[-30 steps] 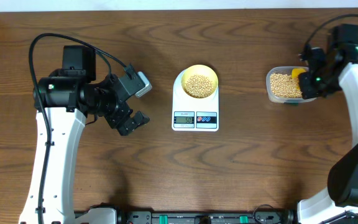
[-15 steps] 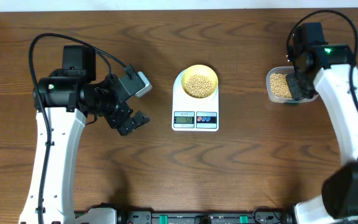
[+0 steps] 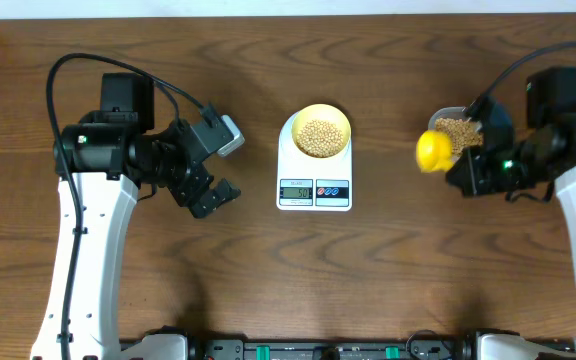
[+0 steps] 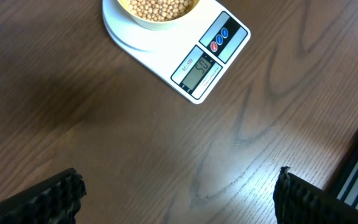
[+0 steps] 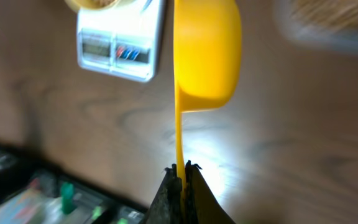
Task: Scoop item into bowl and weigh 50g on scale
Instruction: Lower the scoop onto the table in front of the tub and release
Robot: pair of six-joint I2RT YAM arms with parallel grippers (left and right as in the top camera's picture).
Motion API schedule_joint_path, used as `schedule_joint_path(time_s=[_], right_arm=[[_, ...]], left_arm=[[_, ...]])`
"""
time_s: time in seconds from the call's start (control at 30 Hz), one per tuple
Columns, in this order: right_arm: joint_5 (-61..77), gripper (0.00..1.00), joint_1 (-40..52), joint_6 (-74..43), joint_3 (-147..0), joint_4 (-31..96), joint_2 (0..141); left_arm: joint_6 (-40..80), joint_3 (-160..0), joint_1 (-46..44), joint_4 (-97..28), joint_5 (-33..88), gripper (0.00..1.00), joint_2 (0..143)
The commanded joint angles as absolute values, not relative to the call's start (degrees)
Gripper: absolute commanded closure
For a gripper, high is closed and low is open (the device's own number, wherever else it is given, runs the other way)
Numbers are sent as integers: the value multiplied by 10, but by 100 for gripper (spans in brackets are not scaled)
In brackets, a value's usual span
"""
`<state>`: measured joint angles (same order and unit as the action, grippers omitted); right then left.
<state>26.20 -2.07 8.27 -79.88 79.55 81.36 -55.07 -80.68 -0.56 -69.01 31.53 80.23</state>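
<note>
The right gripper moves back and down next to release the scoop's handle, as the bare wood (image 3: 410, 250) (image 5: 213, 140) beside the bar lies below it and toward my base.
The pale-yellow bowl (image 3: 321, 109) stands on the white scale (image 3: 314, 203), with tan beans (image 3: 319, 135) inside it. More beans fill the clear tub (image 3: 456, 129) at the right. My right gripper (image 3: 462, 168) is shut on the thin handle of a yellow scoop (image 3: 431, 150), which hangs just left of the tub. In the right wrist view the scoop (image 5: 207, 50) shows its outer side, so its contents are hidden, and the gripper (image 5: 180, 171) pinches the handle. My left gripper (image 3: 216, 172) stands open left of the scale. Its fingers (image 4: 55, 196) are wide apart over bare wood, with the scale (image 4: 225, 34) ahead.
The brown wooden table (image 3: 368, 270) ends at a pale wall along the back. A black rail with green parts (image 3: 318, 350) runs along the front edge. Both white arm bases stand at the near corners.
My right arm has swung back from over the tub. The scoop has come out of the tub and now hangs to its left, toward the scale. The left arm has not moved.
</note>
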Motion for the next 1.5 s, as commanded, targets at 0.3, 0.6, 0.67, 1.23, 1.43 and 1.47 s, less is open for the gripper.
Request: schedule_joint_path(time_s=[0.3,0.6,0.67,1.23,1.43,1.47], right_arm=[[396,99,-24,-9,-502,631,820],[396,96,-27,-66,-397,570,820],[396,86,-27,-79,-387,569,820],[310,1,-27,-180,-384,548,820],[255,1,-27,-180,-384,548,820],[244,1,-27,-180,-384,549,820]], left_arm=[[-543,-803,-7,-693,316,1,803],[-543,-803,-7,-693,316,1,803],[-543,-803,-7,-693,316,1,803],[-543,-803,-7,-693,316,1,803],[-543,-803,-7,-693,316,1,803],[-543,-803,-7,-693,316,1,803]])
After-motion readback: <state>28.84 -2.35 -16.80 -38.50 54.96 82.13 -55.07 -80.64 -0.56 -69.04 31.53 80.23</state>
